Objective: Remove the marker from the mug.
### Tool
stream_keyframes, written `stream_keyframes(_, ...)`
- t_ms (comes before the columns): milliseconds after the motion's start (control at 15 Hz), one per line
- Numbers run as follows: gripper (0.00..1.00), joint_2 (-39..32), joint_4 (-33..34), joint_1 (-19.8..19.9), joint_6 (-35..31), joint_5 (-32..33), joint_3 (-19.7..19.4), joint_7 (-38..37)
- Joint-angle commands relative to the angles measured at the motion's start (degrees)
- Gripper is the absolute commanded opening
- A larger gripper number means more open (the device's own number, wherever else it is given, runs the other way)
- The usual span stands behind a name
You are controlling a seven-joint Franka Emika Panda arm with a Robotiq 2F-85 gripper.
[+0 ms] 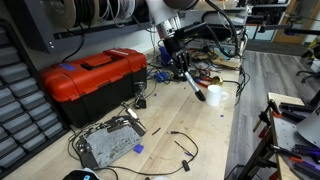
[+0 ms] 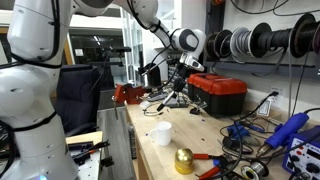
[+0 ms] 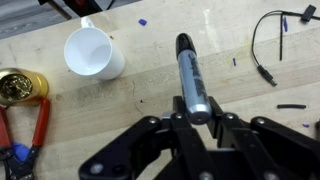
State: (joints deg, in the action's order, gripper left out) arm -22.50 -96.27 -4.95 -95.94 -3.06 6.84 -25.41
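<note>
My gripper is holding the dark marker, and the marker's lower end hangs outside the mug. Next it will move down toward the bare patch of tabletop beside the white mug (image 3: 92, 52) and let go of the marker.
The white mug (image 3: 92, 52) stands empty and upright on the wooden table; it shows in both exterior views (image 1: 214, 95) (image 2: 161, 133). My gripper (image 3: 197, 118) is shut on the silver-grey marker (image 3: 191, 75), whose free end points away from the wrist. In an exterior view the marker (image 1: 192, 85) hangs slanted from the gripper (image 1: 183, 72), its lower end just beside the mug and outside it. The gripper (image 2: 178, 85) is above and behind the mug. No red-orange end shows.
A red toolbox (image 1: 95, 80) (image 2: 218, 92) stands on the table. A gold round object (image 3: 18, 87) (image 2: 184, 160) and red-handled pliers (image 3: 40, 120) lie near the mug. A grey metal box (image 1: 108, 142) and loose black cables (image 3: 262, 45) are on the table.
</note>
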Motion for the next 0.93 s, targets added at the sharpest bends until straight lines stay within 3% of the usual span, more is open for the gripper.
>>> stream_keyframes(0, 0.04, -5.63, 7.43, -1.86, 6.45, -0.74, -1.60, 1.93)
stream_keyframes(267, 0.04, -9.96, 11.00, -3.01, 8.66, -0.32, -2.04, 2.75)
stream_keyframes(333, 0.41, -10.56, 11.08, -3.20, 8.32, -0.29, -2.28, 2.71)
stream_keyframes(400, 0.42, -10.93, 11.04, -3.37, 7.73, -0.01, -2.50, 2.95)
stream_keyframes(533, 0.55, -10.20, 8.99, -3.67, 5.44, -0.58, -2.82, 2.26)
stream_keyframes(600, 0.37, -10.50, 9.02, -3.71, 5.36, -0.58, -2.96, 2.25)
stream_keyframes(733, 0.51, -10.72, 9.02, -3.72, 5.35, -0.59, -3.02, 2.25)
stream_keyframes(800, 0.80, -10.73, 9.02, -3.75, 5.35, -0.59, -3.01, 2.25)
stream_keyframes(867, 0.80, -9.34, 7.28, -3.56, 3.92, -0.91, -3.08, 2.09)
